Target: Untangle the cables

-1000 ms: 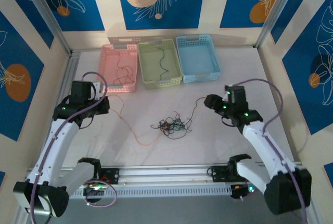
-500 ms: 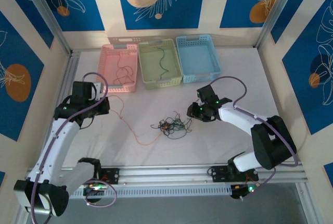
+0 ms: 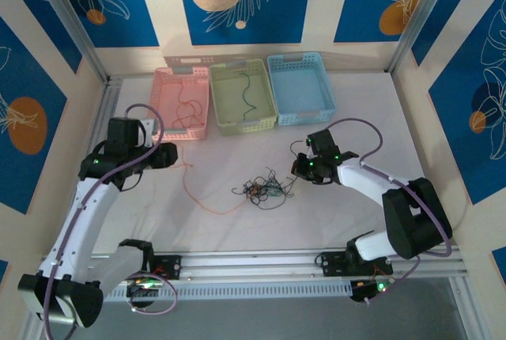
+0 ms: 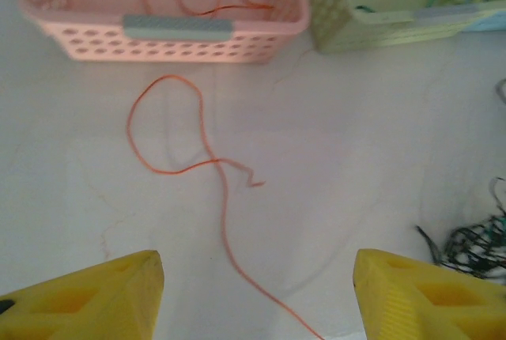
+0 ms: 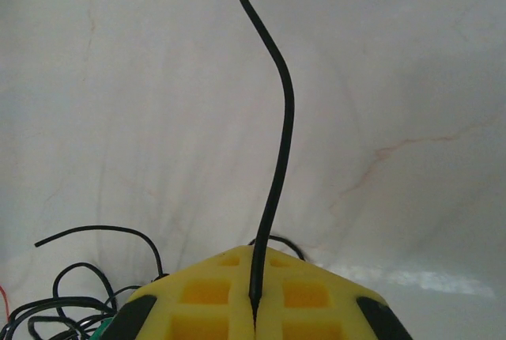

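Note:
Next, my left gripper moves down and back toward the knot onto the red cable (image 3: 237, 209) just beside the knot. The reason is that there it runs clear of the black strands.
The cables lie as a small knotted clump (image 3: 265, 190) of black, green and red strands at mid-table. One orange-red strand (image 3: 207, 204) trails left from it. This strand (image 4: 222, 205) lies loose on the table between and ahead of the wide-open yellow fingers of my left gripper (image 4: 254, 269), which hovers above it (image 3: 169, 156). My right gripper (image 3: 297, 168) sits just right of the clump. Its yellow jaws (image 5: 254, 269) are shut on a black strand (image 5: 281, 138) that runs straight away from the fingertips.
Three baskets stand in a row at the back. The pink one (image 3: 160, 107) (image 4: 174, 39) holds red strands, the green one (image 3: 247, 125) (image 4: 379, 28) holds a dark green strand, and the blue one (image 3: 300, 87) is on the right. Side walls close in the table.
My left gripper has opened and let the orange-red strand drop to the table. My right arm swung in from the right to the clump and shut on a black strand.

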